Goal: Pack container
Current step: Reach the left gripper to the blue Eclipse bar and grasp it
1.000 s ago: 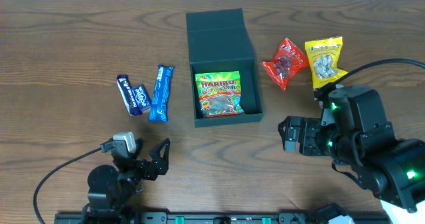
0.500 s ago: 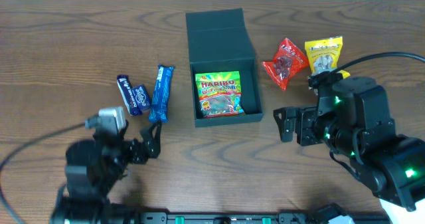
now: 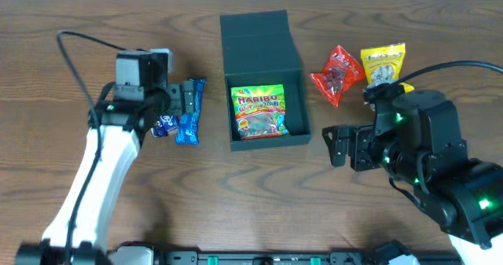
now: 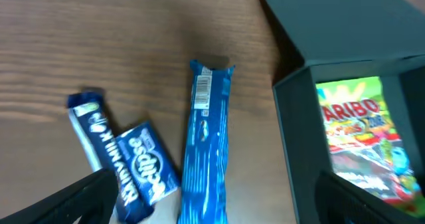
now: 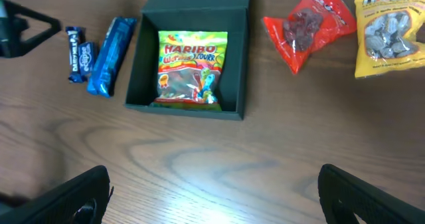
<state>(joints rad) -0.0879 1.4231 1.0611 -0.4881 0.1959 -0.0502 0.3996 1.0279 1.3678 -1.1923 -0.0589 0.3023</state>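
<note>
My left gripper lowers to the middle of the long blue packet (image 3: 191, 113) (image 4: 206, 148) next, with one open finger on each side.
The dark teal container (image 3: 260, 42) stands open at mid-table, lid flap lying back, with a Haribo bag (image 3: 259, 112) inside. My left gripper (image 3: 185, 100) is open and hovers over a long blue packet (image 4: 206, 141) and two dark blue bars (image 4: 136, 167) left of the container's wall (image 4: 302, 164). My right gripper (image 3: 333, 144) is open and empty above bare wood, right of the container (image 5: 186, 111). The right wrist view shows its jaws (image 5: 216, 201) wide apart.
A red snack packet (image 3: 336, 74) and a yellow snack packet (image 3: 384, 68) lie right of the container, behind my right arm. They also show in the right wrist view, red packet (image 5: 309, 24) and yellow packet (image 5: 386, 28). Wooden table (image 3: 236, 194).
My left arm has swung from the table's front edge out to above the blue packets left of the container. My right gripper has shifted slightly left and back.
</note>
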